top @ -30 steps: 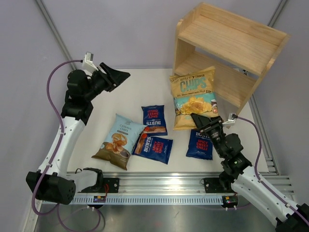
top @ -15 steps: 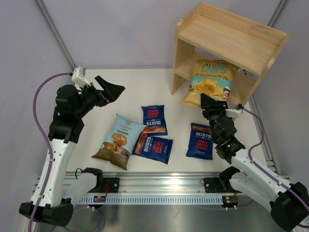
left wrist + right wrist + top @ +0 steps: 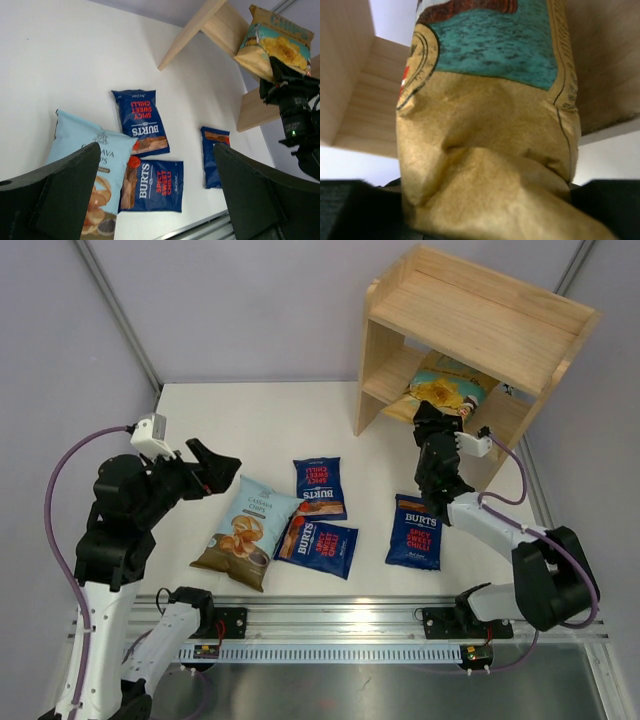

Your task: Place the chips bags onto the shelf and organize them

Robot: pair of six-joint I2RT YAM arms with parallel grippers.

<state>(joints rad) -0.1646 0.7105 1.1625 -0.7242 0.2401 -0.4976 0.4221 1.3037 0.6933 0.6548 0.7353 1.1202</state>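
Next, my right gripper needs to shift outward and to the left in the top view to release the bag, since the shelf's bare board end [image 3: 393, 373] lies that way.
My right gripper [image 3: 432, 420] is shut on the bottom of the tan-yellow chips bag [image 3: 447, 388] and holds it inside the lower tier of the wooden shelf [image 3: 480, 315]. The bag fills the right wrist view [image 3: 485, 150]. The light blue Cassava bag [image 3: 247, 530] and three dark blue Burts bags [image 3: 319, 487] [image 3: 318, 548] [image 3: 415, 531] lie flat on the table. My left gripper [image 3: 222, 462] is open and empty, raised above the table left of the Cassava bag, which also shows in the left wrist view [image 3: 87, 165].
The shelf stands at the back right corner with its open side facing the bags. A metal rail [image 3: 340, 630] runs along the table's near edge. Grey walls close in the left and back sides.
My right gripper carried the tan-yellow bag deeper into the shelf's lower tier. My left arm lowered and swung toward the near left.
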